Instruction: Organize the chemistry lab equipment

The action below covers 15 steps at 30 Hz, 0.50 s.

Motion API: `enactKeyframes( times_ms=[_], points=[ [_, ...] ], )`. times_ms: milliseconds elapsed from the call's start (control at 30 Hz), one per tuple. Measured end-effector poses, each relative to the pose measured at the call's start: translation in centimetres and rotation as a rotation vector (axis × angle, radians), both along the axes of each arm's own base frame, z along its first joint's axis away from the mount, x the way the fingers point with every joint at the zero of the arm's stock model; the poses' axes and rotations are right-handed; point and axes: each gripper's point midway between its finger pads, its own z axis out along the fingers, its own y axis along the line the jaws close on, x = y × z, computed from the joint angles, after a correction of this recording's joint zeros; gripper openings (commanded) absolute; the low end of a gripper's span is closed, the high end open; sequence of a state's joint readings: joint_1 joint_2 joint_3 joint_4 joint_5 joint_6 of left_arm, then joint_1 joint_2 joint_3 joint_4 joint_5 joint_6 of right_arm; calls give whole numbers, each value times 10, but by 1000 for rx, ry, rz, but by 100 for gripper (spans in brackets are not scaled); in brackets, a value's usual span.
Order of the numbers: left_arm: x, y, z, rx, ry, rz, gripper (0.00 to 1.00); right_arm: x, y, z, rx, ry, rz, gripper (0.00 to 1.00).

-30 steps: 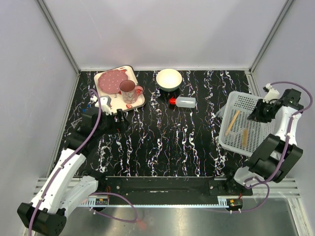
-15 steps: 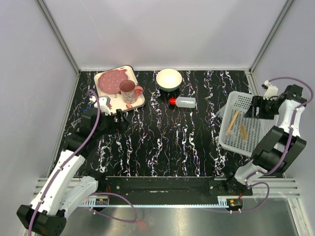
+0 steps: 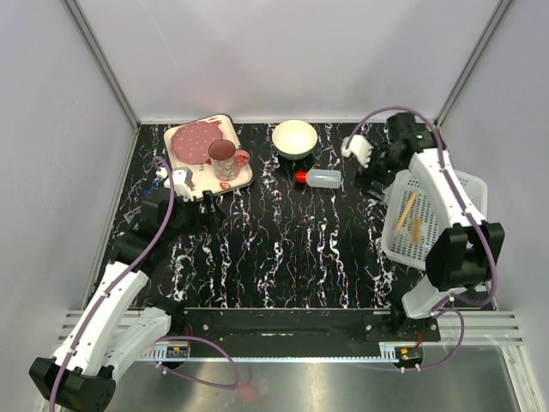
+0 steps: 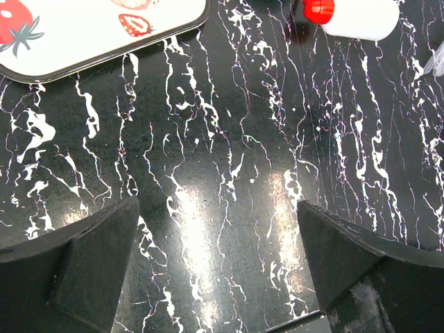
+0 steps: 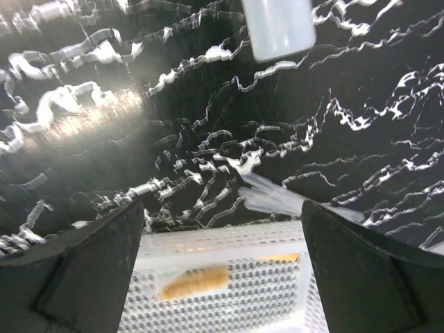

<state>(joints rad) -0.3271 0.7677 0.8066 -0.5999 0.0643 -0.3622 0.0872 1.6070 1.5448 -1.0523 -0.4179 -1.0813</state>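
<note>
My right gripper lowers its open fingers next around the clear item (image 5: 279, 197) below it beside the basket rim (image 5: 222, 244), since that item rests outside the basket.
A small translucent bottle (image 3: 323, 178) with a red cap (image 3: 301, 178) lies on its side on the black marbled table, in front of the white bowl. It also shows in the left wrist view, bottle (image 4: 361, 15), and the right wrist view, bottle (image 5: 279, 28). A white perforated basket (image 3: 442, 249) at the right holds a thin wooden stick (image 3: 405, 214) and a brown-handled brush (image 3: 417, 228). My right gripper (image 3: 370, 182) hovers open between bottle and basket, nothing in it. A clear item (image 5: 274, 199) lies by the basket rim (image 5: 222, 244). My left gripper (image 3: 207, 206) is open over bare table.
A strawberry-print tray (image 3: 244, 176) with a pink mug (image 3: 225, 157) stands at the back left, and its corner tray (image 4: 83, 41) shows in the left wrist view. A white bowl (image 3: 294, 137) sits at the back centre. White walls close in the table.
My right gripper has opened and swung from above the basket's right side leftward to just right of the bottle. The brush shifted a little. The left arm has stayed still.
</note>
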Motion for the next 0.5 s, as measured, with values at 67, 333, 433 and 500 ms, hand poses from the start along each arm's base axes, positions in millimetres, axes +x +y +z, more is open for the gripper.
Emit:
enactKeyframes(
  times_ms=[67, 333, 433, 500],
  points=[
    [0, 0, 0, 0, 0, 0, 99, 4, -1, -18, -115, -6, 96, 100],
    [0, 0, -1, 1, 3, 0, 99, 29, -40, -100, -483, 76, 276, 95],
    [0, 0, -2, 2, 7, 0, 99, 38, -48, -116, -561, 87, 294, 92],
    [1, 0, -2, 2, 7, 0, 99, 43, -51, -125, -604, 89, 300, 89]
  ],
)
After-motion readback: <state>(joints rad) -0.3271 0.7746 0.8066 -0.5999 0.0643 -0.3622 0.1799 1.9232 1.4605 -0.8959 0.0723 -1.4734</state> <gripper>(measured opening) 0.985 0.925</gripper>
